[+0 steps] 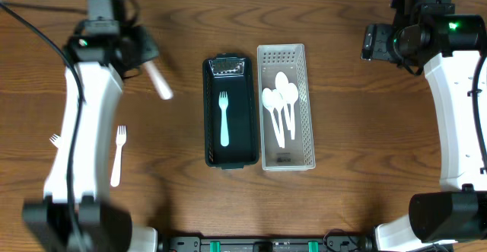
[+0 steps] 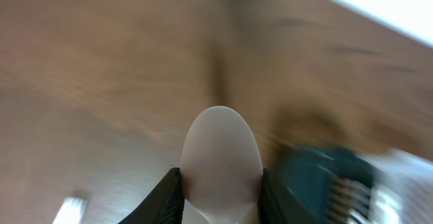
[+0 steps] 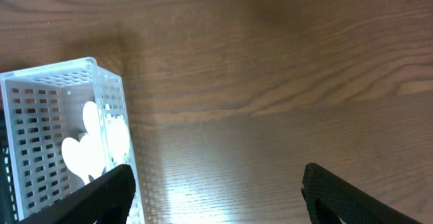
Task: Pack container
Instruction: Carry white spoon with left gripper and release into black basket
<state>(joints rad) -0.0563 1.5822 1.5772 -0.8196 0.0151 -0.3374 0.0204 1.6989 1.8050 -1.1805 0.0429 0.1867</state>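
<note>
The dark green tray (image 1: 228, 122) is the next place my left gripper will move across to. My left gripper will then go down inside the tray, beside the white fork.
My left gripper (image 1: 144, 60) is shut on a white spoon (image 1: 161, 83), held above the table left of the trays; the left wrist view shows its bowl (image 2: 220, 155) pinched between my fingers (image 2: 220, 197). A dark green tray (image 1: 228, 122) holds one white fork (image 1: 224, 119). The white perforated tray (image 1: 286, 107) beside it holds several white spoons (image 1: 280, 111). Two white forks (image 1: 118, 154) (image 1: 55, 140) lie on the table at the left. My right gripper (image 3: 216, 197) is open and empty, right of the white tray (image 3: 61, 143).
The brown wooden table (image 1: 365, 145) spreads around the trays. The two trays stand side by side in the middle. My right arm's base (image 1: 449, 206) is at the right edge, my left arm's base (image 1: 68, 214) at the left.
</note>
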